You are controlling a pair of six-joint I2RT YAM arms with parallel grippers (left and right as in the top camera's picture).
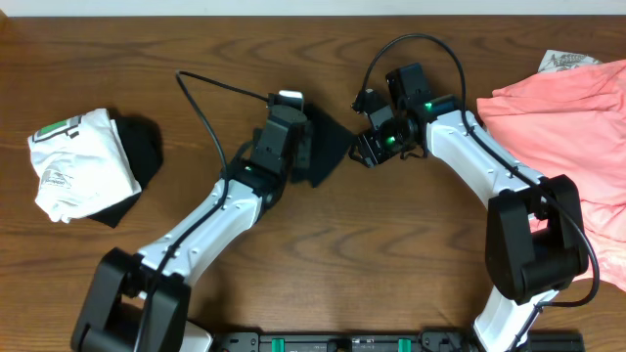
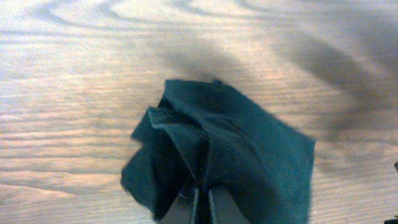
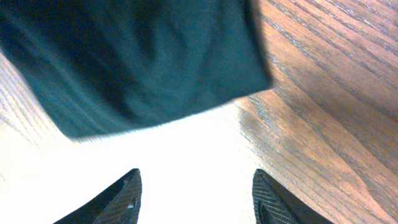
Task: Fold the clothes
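Observation:
I should move my left gripper to the left in the overhead view next and let go of the garment's edge, because bare tabletop lies on that side.
A small black garment (image 1: 328,147) lies bunched at the table's middle, between my two arms. My left gripper (image 2: 202,202) is shut on its edge; the cloth (image 2: 230,149) rises in folds above the jaws. My right gripper (image 3: 196,186) is open and empty, just right of the black garment (image 3: 137,56), not touching it. In the overhead view the left gripper (image 1: 298,147) sits over the cloth's left part and the right gripper (image 1: 367,147) at its right corner. A salmon-pink garment (image 1: 577,127) lies at the right. A white garment with green print (image 1: 73,161) lies on another black one (image 1: 142,156) at the left.
Wooden table (image 1: 391,254). A grey patterned cloth (image 1: 567,61) peeks out behind the pink garment at the far right. Black cables (image 1: 210,98) run from both arms over the table's back part. A dark rail (image 1: 342,340) runs along the front edge.

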